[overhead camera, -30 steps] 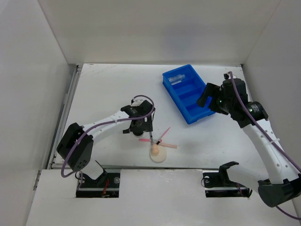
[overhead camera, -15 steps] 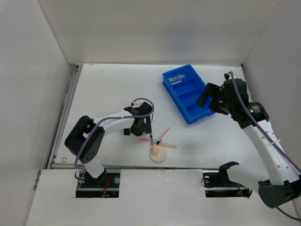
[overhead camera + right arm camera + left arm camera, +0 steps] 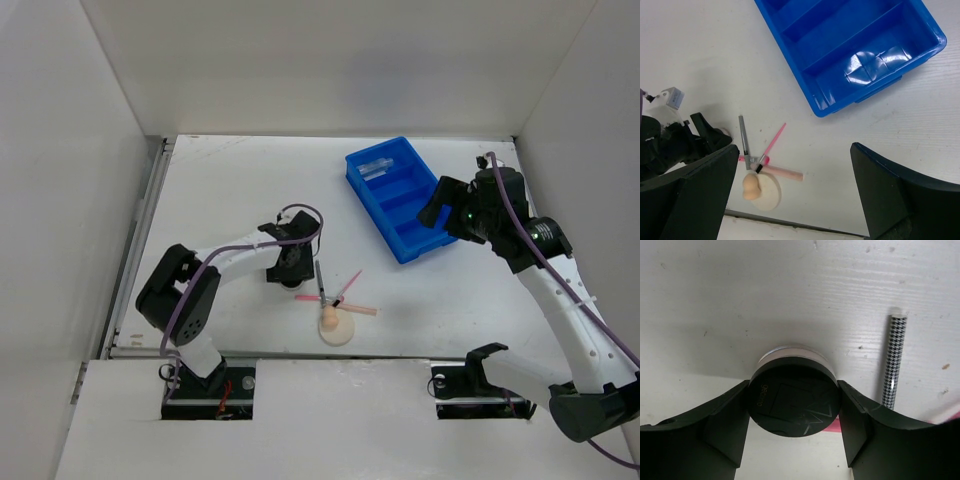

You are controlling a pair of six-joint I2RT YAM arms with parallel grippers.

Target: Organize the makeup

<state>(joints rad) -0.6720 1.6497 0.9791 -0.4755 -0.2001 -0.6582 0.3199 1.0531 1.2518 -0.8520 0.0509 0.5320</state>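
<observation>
My left gripper lifts outward and to the right in the top view next, over the tray's middle section (image 3: pixel 407 204), and releases the compact, since that section is empty.
My left gripper (image 3: pixel 793 412) is shut on the black round compact (image 3: pixel 790 397), one finger (image 3: pixel 725 425) on each side of it. In the top view the left gripper (image 3: pixel 290 262) sits just left of the pile and hides the compact. The thin dark pencil (image 3: pixel 321 280) lies beside it and also shows in the left wrist view (image 3: pixel 894 360). Pink sticks (image 3: pixel 349 286), the beige puff (image 3: pixel 342 330) and the peach sponge (image 3: pixel 327 320) lie together. The clear tube (image 3: pixel 377 167) lies in the blue tray (image 3: pixel 425 245). My right gripper (image 3: pixel 433 208) is open and empty, above the tray's right side.
The blue tray (image 3: pixel 820 107) has four compartments; the tube (image 3: pixel 875 62) is in the end one. White walls enclose the table on three sides. A metal rail (image 3: pixel 140 240) runs along the left edge. The pile (image 3: pixel 760 170) lies near the front edge.
My left gripper has moved down and closed on the compact, uncovering the pencil. The right arm has not moved.
</observation>
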